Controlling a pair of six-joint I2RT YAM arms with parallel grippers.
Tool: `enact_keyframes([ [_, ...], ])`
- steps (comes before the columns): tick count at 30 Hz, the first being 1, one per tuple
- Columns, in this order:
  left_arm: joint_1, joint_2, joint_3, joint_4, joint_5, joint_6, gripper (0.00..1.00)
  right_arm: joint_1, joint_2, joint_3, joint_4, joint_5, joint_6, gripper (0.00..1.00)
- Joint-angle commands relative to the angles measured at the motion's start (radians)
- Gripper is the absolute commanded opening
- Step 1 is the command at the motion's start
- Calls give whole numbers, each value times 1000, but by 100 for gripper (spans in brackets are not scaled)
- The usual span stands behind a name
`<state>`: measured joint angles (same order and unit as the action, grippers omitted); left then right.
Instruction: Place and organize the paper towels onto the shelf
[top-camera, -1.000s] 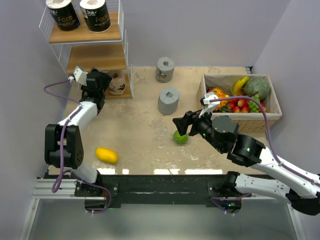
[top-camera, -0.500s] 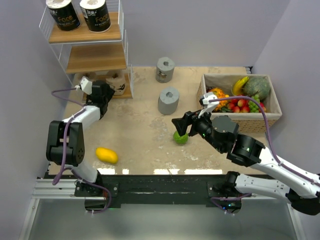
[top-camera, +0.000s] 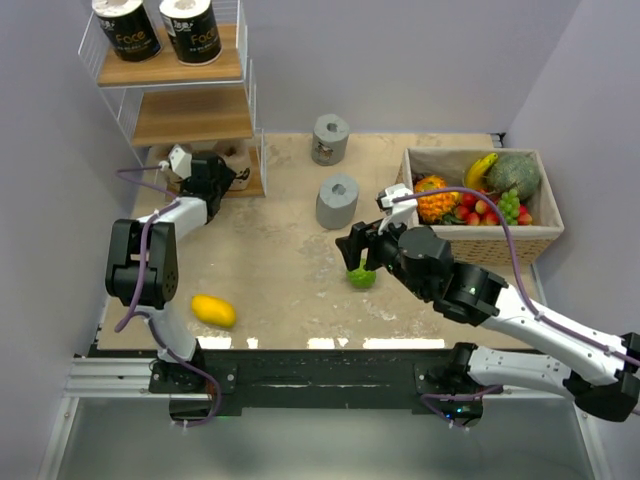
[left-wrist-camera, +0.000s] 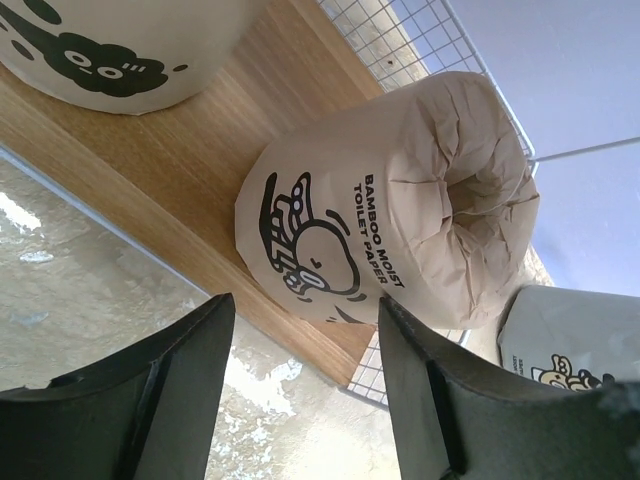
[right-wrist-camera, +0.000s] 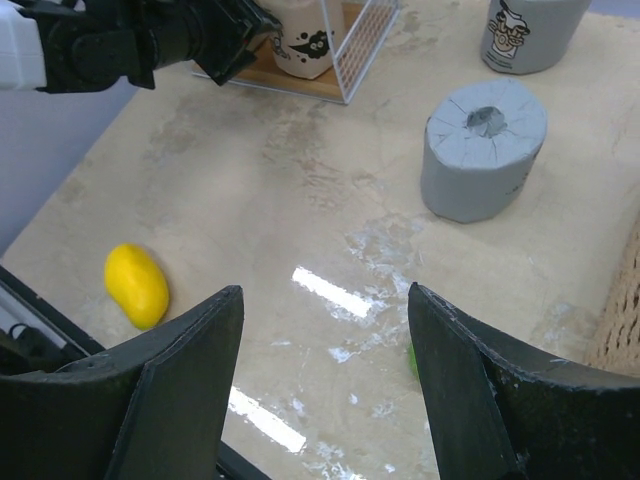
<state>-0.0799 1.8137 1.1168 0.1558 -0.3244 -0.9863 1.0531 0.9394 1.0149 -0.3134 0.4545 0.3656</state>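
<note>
The right gripper moves outward and to the left in the top view next, then down onto the nearer grey roll's shelf-side rim (top-camera: 326, 191) (right-wrist-camera: 447, 128), because the roll's open core faces up.
The shelf (top-camera: 190, 115) stands at the back left. Two black-wrapped rolls (top-camera: 127, 28) (top-camera: 190, 28) stand on its top board. A tan roll (top-camera: 240, 155) sits on the bottom board; in the left wrist view it (left-wrist-camera: 390, 200) lies on the wood (left-wrist-camera: 200, 180) beside a second tan roll (left-wrist-camera: 120, 40). Two grey rolls (top-camera: 330, 138) (top-camera: 338, 200) stand on the table. My left gripper (top-camera: 230, 174) (left-wrist-camera: 305, 400) is open and empty, just in front of the bottom board. My right gripper (top-camera: 352, 250) (right-wrist-camera: 325, 380) is open and empty above the table, short of the nearer grey roll (right-wrist-camera: 484, 148).
A green fruit (top-camera: 361, 277) lies under my right gripper. A yellow fruit (top-camera: 213, 310) (right-wrist-camera: 137, 285) lies front left. A wicker basket (top-camera: 480, 235) of produce stands at the right. The shelf's white wire side (right-wrist-camera: 365, 40) faces the far grey roll (right-wrist-camera: 527, 30).
My left gripper has drawn back from the bottom board, leaving the tan roll there. My right arm has shifted slightly left and forward.
</note>
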Motion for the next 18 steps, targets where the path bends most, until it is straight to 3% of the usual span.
enact_keyframes([
  [1,-1,-49,11,24,1,15,67,2,41,22,51,72,-27,70],
  [10,-1,-295,-112,-136,45,29,75,-53,288,154,73,173,-163,70],
  [14,-1,-421,-127,-271,85,147,77,-197,389,221,82,-32,-142,69],
  [18,0,-530,-107,-419,148,287,82,-307,512,296,86,-102,-139,67],
])
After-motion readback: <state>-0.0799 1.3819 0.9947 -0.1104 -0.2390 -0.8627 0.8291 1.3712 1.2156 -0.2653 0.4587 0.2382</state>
